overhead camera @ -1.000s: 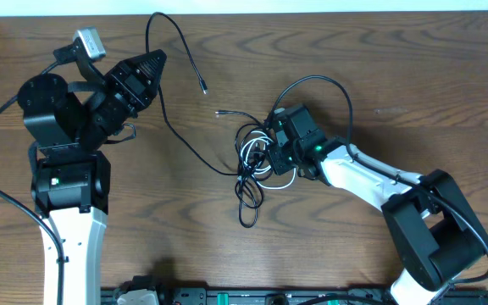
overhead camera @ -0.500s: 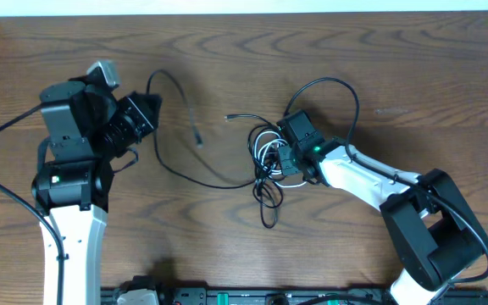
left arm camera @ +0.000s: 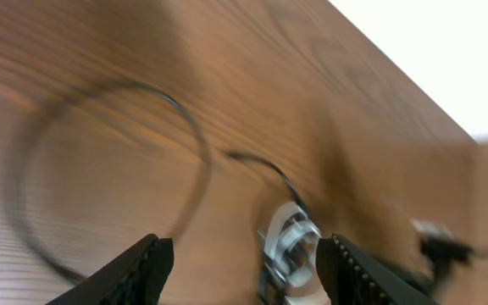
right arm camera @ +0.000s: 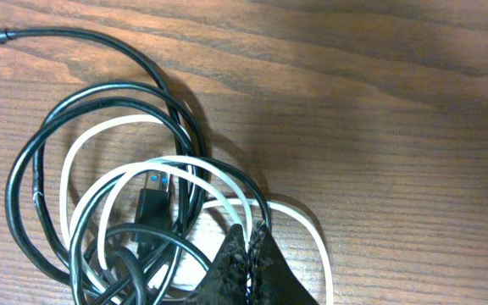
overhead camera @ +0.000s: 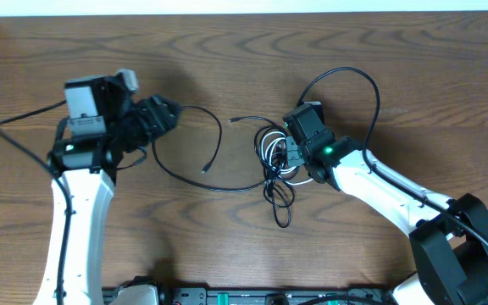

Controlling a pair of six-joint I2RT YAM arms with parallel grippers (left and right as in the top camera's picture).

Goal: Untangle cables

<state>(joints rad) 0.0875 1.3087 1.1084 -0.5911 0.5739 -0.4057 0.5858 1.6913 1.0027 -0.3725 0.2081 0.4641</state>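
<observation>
The left gripper needs to go down next, toward the right in the overhead view, onto the black coils of the tangle, because they cross the white cord that the right gripper holds.
The cables lie tangled mid-table: black loops with one white cord among them. My right gripper sits at the tangle's right side. In the right wrist view it is shut, with the white cable running into its tips, among black coils and a black plug. One long black cable arcs left from the tangle toward my left gripper. In the left wrist view that gripper is open and holds nothing. The black loop and the blurred tangle lie beyond it.
The brown wooden table ends at a white strip along the far side. A black equipment rail runs along the near edge. Thicker black wires hang off both arms, one arching over the right arm.
My left gripper has swung down and right and opened, letting go of the long black cable, which now lies in a loop. My right gripper shut and dragged the tangle slightly right.
</observation>
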